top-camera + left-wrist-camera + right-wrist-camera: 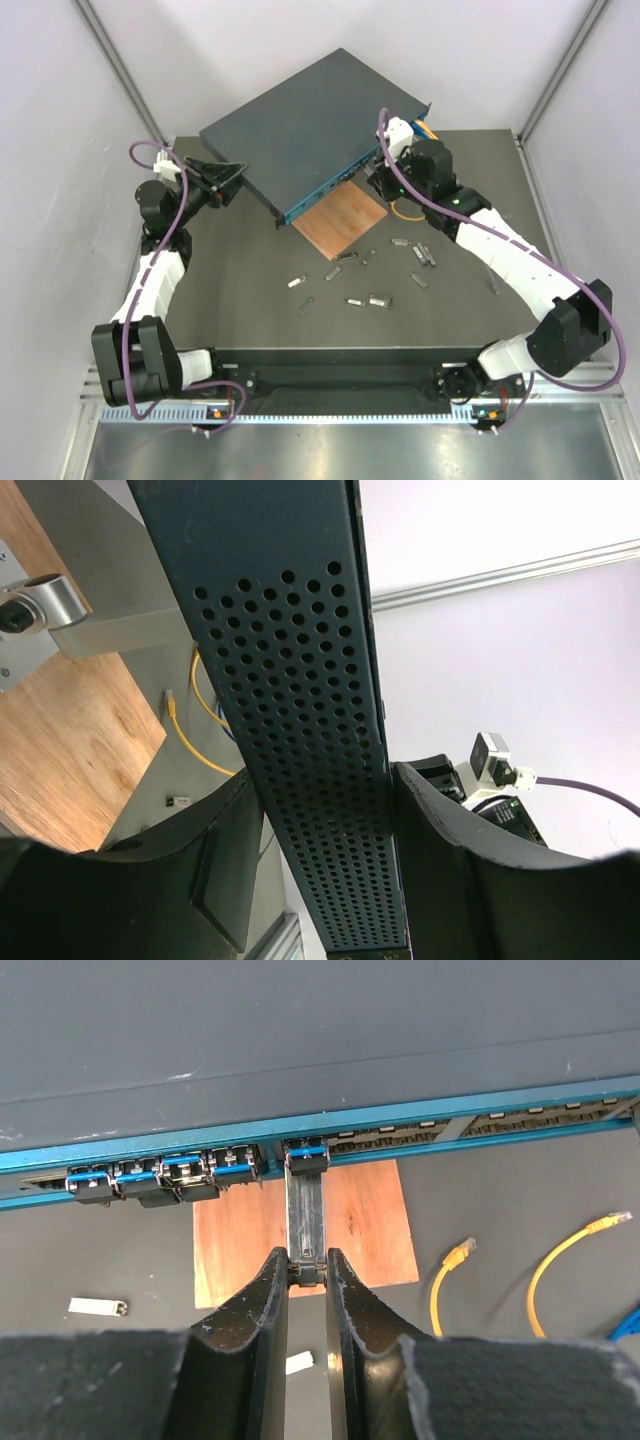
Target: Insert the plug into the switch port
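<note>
My right gripper needs to push straight toward the socket in the switch's teal side next and let go of the plug's near end there, because most of the plug's length still sticks out.
The switch [310,115], a flat dark blue-grey box, lies tilted at the back of the table, its teal socket face [335,188] towards the front right. My left gripper [226,180] is shut on the middle of its left side. In the left wrist view the perforated side [300,730] sits clamped between the fingers of that gripper [325,865]. My right gripper [307,1260] is shut on the near end of a grey metal plug [306,1210]. The plug's far end sits at a socket in the teal face [450,1120]. Several plugs [160,1175] with blue latches sit in sockets to its left.
A brown wooden square [340,220] lies under the switch's front edge; it also shows in the right wrist view [365,1225]. Several loose plugs [365,298] lie scattered on the dark table [250,300]. Yellow cables [450,1270] lie at the right.
</note>
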### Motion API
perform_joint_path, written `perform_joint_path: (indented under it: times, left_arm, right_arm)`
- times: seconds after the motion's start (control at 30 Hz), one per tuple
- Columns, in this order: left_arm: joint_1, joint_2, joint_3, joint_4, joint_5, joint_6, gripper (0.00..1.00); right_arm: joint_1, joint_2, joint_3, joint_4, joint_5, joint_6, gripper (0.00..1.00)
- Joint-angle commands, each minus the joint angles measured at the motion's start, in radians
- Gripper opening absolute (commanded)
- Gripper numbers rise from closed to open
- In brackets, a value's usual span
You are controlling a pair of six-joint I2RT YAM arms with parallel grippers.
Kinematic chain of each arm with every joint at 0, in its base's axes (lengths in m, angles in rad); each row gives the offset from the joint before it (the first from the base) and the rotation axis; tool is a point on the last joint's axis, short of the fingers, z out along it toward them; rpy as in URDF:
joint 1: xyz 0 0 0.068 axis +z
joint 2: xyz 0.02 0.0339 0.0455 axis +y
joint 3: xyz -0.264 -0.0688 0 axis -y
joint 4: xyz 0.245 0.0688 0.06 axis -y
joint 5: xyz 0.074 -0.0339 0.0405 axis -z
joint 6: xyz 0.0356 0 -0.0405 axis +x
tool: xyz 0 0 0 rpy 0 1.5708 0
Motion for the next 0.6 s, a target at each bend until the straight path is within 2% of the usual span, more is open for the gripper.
perform_joint_path:
  times: [0.0, 0.33, 0.57]
  left_arm:
    - [-0.005, -0.006, 0.04, 0.028, 0.011, 0.076, 0.0]
    - [-0.005, -0.012, 0.035, 0.014, 0.01, 0.087, 0.0]
    - [-0.007, -0.011, 0.035, 0.017, 0.013, 0.09, 0.0]
  right_arm:
    - [0.005, 0.019, 0.056, 0.054, -0.066, -0.023, 0.0]
    - [0.005, 0.059, 0.176, 0.007, -0.093, -0.033, 0.0]
    - [0.004, 0.083, 0.187, 0.037, -0.087, -0.03, 0.0]
